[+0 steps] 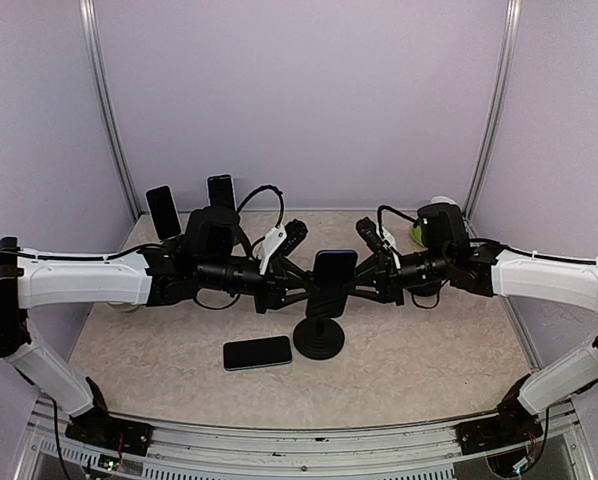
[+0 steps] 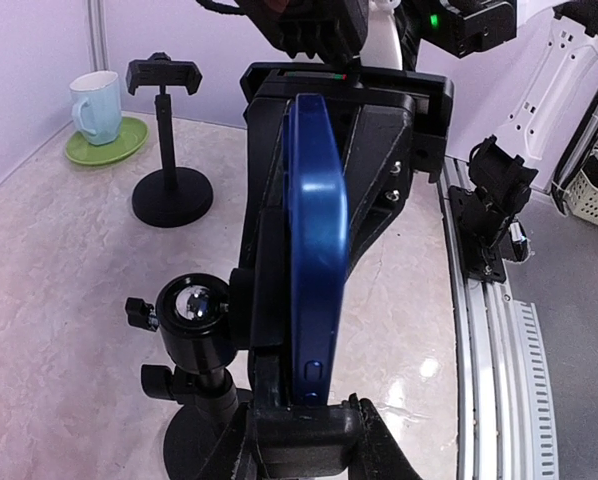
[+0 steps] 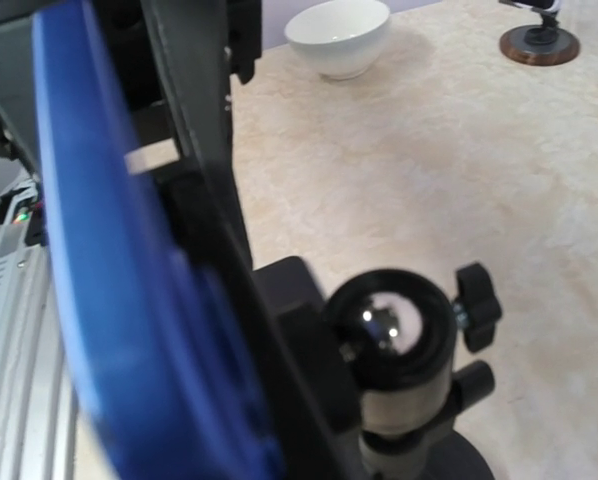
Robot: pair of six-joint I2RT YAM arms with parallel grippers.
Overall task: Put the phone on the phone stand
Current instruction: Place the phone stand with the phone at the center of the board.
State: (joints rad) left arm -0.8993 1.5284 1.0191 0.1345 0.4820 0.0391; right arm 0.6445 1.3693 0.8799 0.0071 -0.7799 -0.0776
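Note:
My right gripper will next move the stand outward onto the clear tabletop by the back wall [image 1: 335, 232] and let go of the stand's clamp, because that empty spot is outward of the gripper.
The blue phone [image 1: 335, 265] sits edge-up in the clamp of the black phone stand [image 1: 319, 340] at the table's middle. In the left wrist view the phone [image 2: 314, 240] runs between the clamp's far and near jaws, next to the stand's ball head [image 2: 191, 310]. My left gripper [image 2: 314, 430] is closed round the clamp's near jaw. My right gripper [image 1: 371, 288] is at the clamp's other end. Its fingers cannot be made out in the right wrist view, where the phone [image 3: 109, 280] and the ball head [image 3: 389, 325] fill the frame.
A second dark phone [image 1: 257, 352] lies flat just left of the stand's base. Two phones on stands [image 1: 162, 210] stand at the back left. An empty stand [image 2: 169, 150], a mug on a green saucer [image 2: 99, 105] and a white bowl [image 3: 337, 35] are on the table.

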